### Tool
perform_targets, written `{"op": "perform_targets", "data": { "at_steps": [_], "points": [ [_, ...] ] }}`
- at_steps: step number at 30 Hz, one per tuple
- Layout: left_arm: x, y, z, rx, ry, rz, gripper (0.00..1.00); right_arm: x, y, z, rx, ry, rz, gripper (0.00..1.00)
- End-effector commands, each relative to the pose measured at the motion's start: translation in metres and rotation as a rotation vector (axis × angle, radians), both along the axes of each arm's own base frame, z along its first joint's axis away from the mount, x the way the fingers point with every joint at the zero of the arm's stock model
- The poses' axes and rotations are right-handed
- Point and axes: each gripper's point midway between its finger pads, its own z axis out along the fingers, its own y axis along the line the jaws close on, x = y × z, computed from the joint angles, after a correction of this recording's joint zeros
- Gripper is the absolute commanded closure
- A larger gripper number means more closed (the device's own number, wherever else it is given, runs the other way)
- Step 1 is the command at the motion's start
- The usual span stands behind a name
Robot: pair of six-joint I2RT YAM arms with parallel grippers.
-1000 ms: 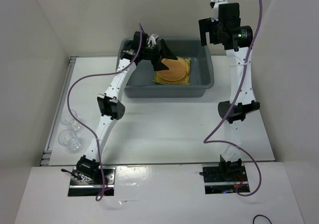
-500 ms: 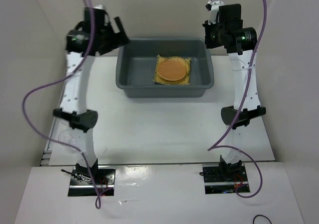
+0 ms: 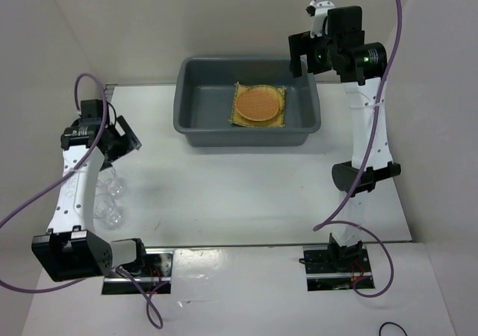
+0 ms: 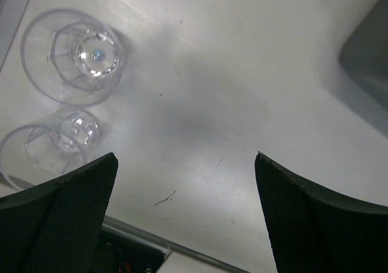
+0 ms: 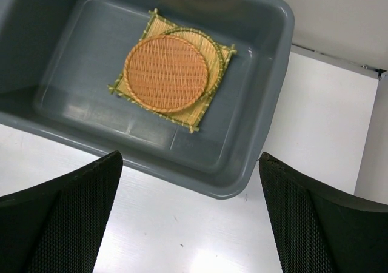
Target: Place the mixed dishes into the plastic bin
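Note:
The bin-side rim of the farther clear glass is between my fingers and the metal bar, so my left gripper will lower toward the bar to it next.
The dark grey plastic bin [image 3: 246, 136] stands at the back middle of the table. In it lies the square tan mat [image 3: 278, 121], with the orange-brown round tray [image 3: 258, 103] on top. In the right wrist view the yellow tray's rim [image 5: 213, 50] peeks out under the orange tray [image 5: 165, 73]. Two clear glasses [image 3: 112, 189] [image 3: 107, 213] stand at the table's left edge; they also show in the left wrist view [image 4: 73, 54] [image 4: 51, 145]. My left gripper [image 3: 125, 140] is open and empty above them. My right gripper [image 3: 299, 54] is open and empty, high over the bin's right end.
A metal rail [image 3: 88, 164] runs along the table's left edge beside the glasses. White walls close in the left, back and right. The bin's corner [image 4: 367, 60] shows at the right of the left wrist view.
My left arm has swung from inside the bin, past its back-left corner, down to the table's left side above the glasses. The right arm has barely moved.

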Motion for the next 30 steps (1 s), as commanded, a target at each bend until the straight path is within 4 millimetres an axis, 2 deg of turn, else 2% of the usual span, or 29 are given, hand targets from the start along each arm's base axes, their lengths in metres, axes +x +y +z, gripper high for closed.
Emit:
{"op": "perform_targets", "data": {
  "at_steps": [1,3,4,8,11,13,15,16,19,21,25,26,28,29,30],
  "points": [
    [0.001,0.009,-0.01,0.042,-0.015,-0.016,0.0,-0.017,0.0,0.023,0.018,-0.05,0.011,0.03],
    [-0.003,0.015,-0.021,0.043,0.006,-0.014,0.0,-0.017,0.0,0.023,0.018,-0.05,0.011,0.03],
    [-0.005,0.016,-0.033,0.033,0.03,-0.017,0.0,-0.02,-0.001,0.026,0.021,-0.058,0.011,0.03],
    [-0.008,0.033,-0.052,0.021,0.045,-0.006,0.0,-0.024,-0.002,0.023,0.016,-0.042,0.011,0.03],
    [-0.002,0.042,-0.072,0.009,0.061,-0.018,0.0,-0.03,-0.004,0.028,0.019,-0.051,0.011,0.03],
    [0.002,0.052,-0.088,-0.001,0.08,-0.029,0.0,-0.032,-0.004,0.024,0.015,-0.036,0.011,0.03],
    [0.009,0.054,-0.095,-0.016,0.08,-0.044,0.0,-0.034,-0.006,0.024,0.011,-0.037,0.003,0.03],
    [0.009,0.052,-0.105,-0.036,0.108,-0.049,0.0,-0.034,-0.006,0.024,0.011,-0.037,0.003,0.03],
    [0.015,0.049,-0.119,-0.075,0.132,-0.065,0.11,-0.037,-0.007,0.028,0.013,-0.046,0.003,0.03],
    [0.016,0.048,-0.13,-0.086,0.148,-0.079,0.14,-0.036,-0.009,0.028,0.001,-0.049,-0.001,0.03],
    [0.013,0.055,-0.137,-0.099,0.15,-0.052,0.29,-0.036,-0.01,0.028,-0.004,-0.051,-0.009,0.03],
    [0.011,0.058,-0.141,-0.105,0.161,-0.042,0.52,-0.036,-0.01,0.028,-0.004,-0.051,-0.009,0.03],
    [0.015,0.058,-0.137,-0.106,0.145,-0.047,0.89,-0.036,-0.01,0.028,-0.004,-0.051,-0.009,0.03],
    [0.015,0.061,-0.137,-0.111,0.153,-0.038,1.0,-0.034,-0.01,0.029,-0.003,-0.053,-0.009,0.03],
    [0.017,0.056,-0.136,-0.136,0.142,-0.042,1.0,-0.034,-0.008,0.029,0.002,-0.052,0.0,0.03]
  ]
}}
